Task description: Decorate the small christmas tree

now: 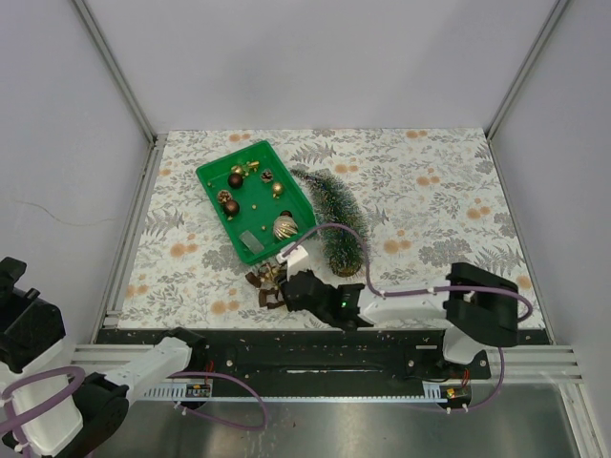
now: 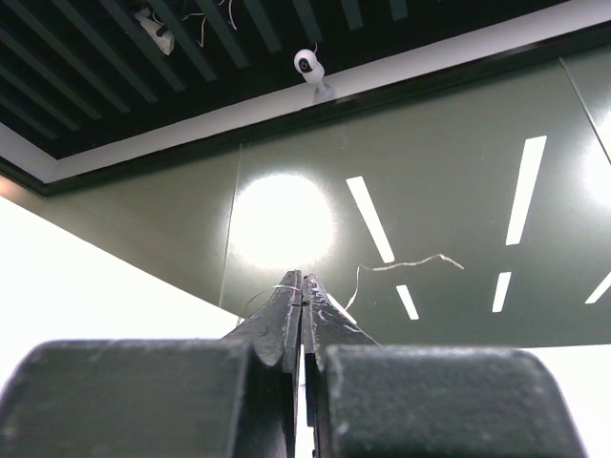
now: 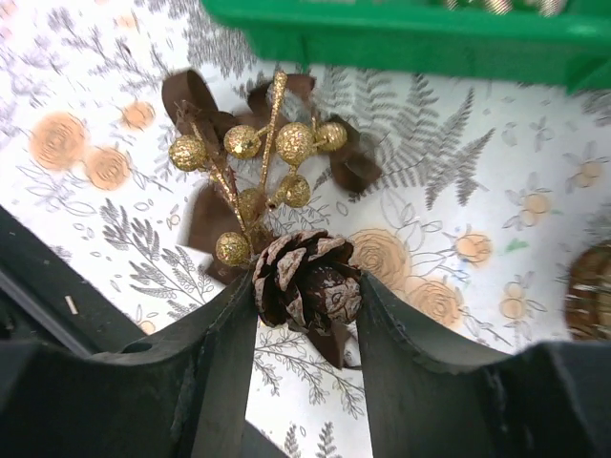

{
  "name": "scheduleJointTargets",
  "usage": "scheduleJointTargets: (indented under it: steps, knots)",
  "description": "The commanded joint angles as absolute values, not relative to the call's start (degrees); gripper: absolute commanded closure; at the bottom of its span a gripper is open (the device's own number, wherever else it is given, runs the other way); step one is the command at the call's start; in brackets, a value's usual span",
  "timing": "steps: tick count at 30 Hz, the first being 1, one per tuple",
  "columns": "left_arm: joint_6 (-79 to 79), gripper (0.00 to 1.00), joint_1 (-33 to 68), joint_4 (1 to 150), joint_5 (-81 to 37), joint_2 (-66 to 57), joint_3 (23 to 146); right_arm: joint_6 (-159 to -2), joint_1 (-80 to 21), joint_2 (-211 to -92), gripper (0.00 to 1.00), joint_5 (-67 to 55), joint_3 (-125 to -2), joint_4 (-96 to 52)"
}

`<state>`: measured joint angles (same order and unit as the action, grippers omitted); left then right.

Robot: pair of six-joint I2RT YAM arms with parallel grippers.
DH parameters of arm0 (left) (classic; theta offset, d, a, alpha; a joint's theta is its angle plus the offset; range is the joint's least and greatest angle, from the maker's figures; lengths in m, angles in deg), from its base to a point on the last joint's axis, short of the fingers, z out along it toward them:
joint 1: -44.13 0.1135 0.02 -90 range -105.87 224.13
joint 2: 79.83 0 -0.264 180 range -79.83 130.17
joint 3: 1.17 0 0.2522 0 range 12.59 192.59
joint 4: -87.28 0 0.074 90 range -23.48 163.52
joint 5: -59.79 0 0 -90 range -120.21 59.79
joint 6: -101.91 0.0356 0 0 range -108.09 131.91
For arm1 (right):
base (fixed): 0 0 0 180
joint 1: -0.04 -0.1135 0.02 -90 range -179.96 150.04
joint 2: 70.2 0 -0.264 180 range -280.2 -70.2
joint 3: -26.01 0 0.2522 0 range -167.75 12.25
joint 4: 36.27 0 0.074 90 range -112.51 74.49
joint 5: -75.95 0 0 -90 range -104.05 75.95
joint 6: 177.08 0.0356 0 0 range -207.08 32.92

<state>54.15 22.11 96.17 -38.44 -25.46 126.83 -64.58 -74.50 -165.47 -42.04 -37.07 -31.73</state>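
Observation:
The robot's right gripper will next lift across the tree (image 1: 334, 215), then go down to let go upon the open mat (image 1: 399, 229), which is outward and to its right in the top view.
The small christmas tree (image 1: 334, 215) lies on its side on the floral mat, tip toward the back left, wooden disc base (image 1: 346, 265) toward me. That base shows at the right edge of the right wrist view (image 3: 587, 286). My right gripper (image 1: 280, 294) is low over the mat, left of the tree's base. In the right wrist view it (image 3: 305, 291) is shut on a brown pinecone (image 3: 301, 277) joined to gold glitter berries (image 3: 277, 143) and brown ribbon, which hang just above the mat. My left gripper (image 2: 303, 281) is shut and empty, pointing up at the ceiling.
A green tray (image 1: 212, 181) sits back left of the tree and holds brown balls, gold pieces and a silver ribbed ornament (image 1: 284, 226). Its near wall (image 3: 401, 38) is just beyond the pinecone cluster. White walls and metal rails surround the mat.

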Motion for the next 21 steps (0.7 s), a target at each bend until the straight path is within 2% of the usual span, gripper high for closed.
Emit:
scheduleJointTargets:
  steps: [1,13,21]
  knots:
    - [55.9,1.00,22.4,95.7,-39.4,-26.4,126.2,-66.4,-74.2,-155.6,0.71,-46.8,-35.4,-29.6]
    - [56.6,1.00,22.3,96.8,-38.6,-27.1,124.7,-67.1,-74.3,-131.5,0.73,-50.5,-34.6,-14.1]
    - [56.6,1.00,22.4,96.9,-38.6,-27.3,124.4,-71.5,-76.0,-122.2,0.74,-50.8,-44.4,-3.9]
